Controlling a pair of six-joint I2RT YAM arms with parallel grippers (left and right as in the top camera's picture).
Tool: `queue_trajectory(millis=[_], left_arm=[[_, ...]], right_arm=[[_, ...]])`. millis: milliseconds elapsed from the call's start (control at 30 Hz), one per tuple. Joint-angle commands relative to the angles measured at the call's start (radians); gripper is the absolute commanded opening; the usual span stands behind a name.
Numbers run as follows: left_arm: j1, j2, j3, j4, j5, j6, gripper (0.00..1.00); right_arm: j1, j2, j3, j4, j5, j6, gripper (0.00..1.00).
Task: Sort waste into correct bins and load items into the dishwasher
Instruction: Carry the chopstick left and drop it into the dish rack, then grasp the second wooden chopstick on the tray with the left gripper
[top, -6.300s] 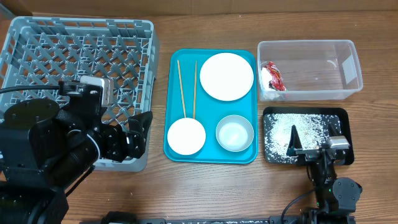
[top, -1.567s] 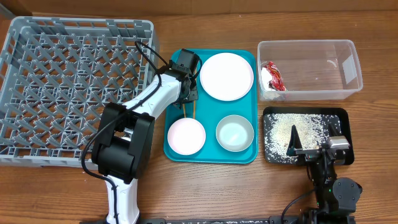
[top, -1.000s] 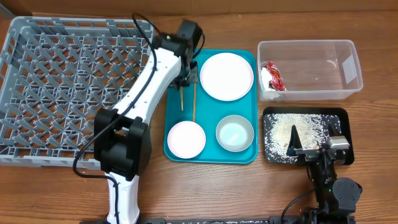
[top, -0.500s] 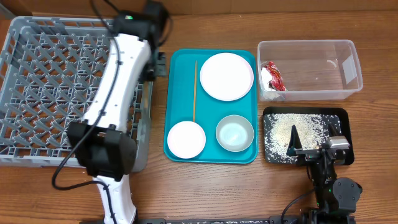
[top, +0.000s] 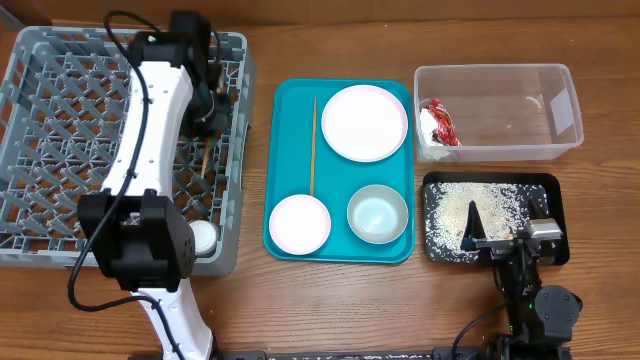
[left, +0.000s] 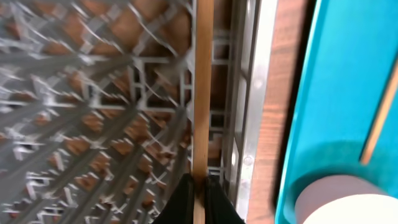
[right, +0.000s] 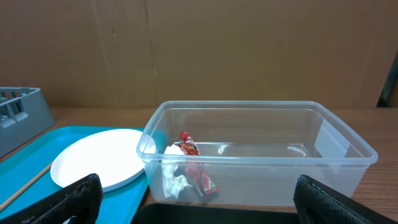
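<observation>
My left gripper should go down toward the lattice strip (top: 215, 168) beside that side of the rack and let go of the chopstick, because the chopstick already runs along the rack's side by the teal tray (top: 285, 110).
My left gripper (top: 205, 125) hangs over the right side of the grey dishwasher rack (top: 90, 120), shut on one wooden chopstick (top: 207, 158). In the left wrist view that chopstick (left: 203, 93) runs up from my pinched fingers (left: 184, 202) above the rack lattice (left: 93, 124). The other chopstick (top: 312, 145) lies on the teal tray (top: 285, 110) with the white plate (top: 364, 122), the pinkish bowl (top: 299, 222) and the greenish bowl (top: 377, 213). The red-and-white wrapper (top: 438, 122) lies in the clear tub (top: 510, 110). Rice grains cover the black tray (top: 440, 250), where my right gripper (top: 506, 225) rests open and empty.
The right wrist view faces the clear tub (right: 249, 155) with the wrapper (right: 193, 165) inside and the plate (right: 99, 165) to its left. The rack's corner (right: 25, 112) shows at far left. Bare wooden table (top: 330, 300) lies in front of the teal tray.
My left arm has swung left from the teal tray to above the rack, carrying one chopstick with it. The right arm has not moved.
</observation>
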Motion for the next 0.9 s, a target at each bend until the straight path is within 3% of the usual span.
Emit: queue_trajectory(millis=[0, 200, 233, 300, 367, 500, 633, 867], left_arm=[[0.004, -0.022, -0.064, 0.031, -0.034, -0.063, 0.04], [0.007, -0.023, -0.092, 0.074, -0.04, -0.035, 0.07], [0.007, -0.025, -0.09, 0.07, -0.04, -0.024, 0.15], [0.007, -0.027, -0.076, 0.056, -0.025, -0.024, 0.45], [0.007, -0.034, -0.048, 0.045, 0.018, -0.024, 0.55], [0.0, -0.069, 0.001, 0.032, 0.094, -0.016, 0.6], [-0.046, -0.097, 0.01, 0.065, 0.281, -0.032, 0.6], [-0.221, -0.035, -0.116, 0.255, 0.193, -0.312, 0.72]], right_arm=[[-0.003, -0.011, -0.011, 0.006, -0.005, 0.0, 1.0], [-0.003, -0.011, -0.011, 0.006, -0.005, 0.0, 1.0], [-0.003, -0.011, -0.011, 0.006, -0.005, 0.0, 1.0], [-0.003, -0.011, -0.011, 0.006, -0.005, 0.0, 1.0], [-0.003, -0.011, -0.011, 0.006, -0.005, 0.0, 1.0], [-0.003, -0.011, -0.011, 0.006, -0.005, 0.0, 1.0], [-0.003, -0.011, -0.011, 0.006, -0.005, 0.0, 1.0], [-0.003, -0.011, -0.011, 0.006, -0.005, 0.0, 1.0]])
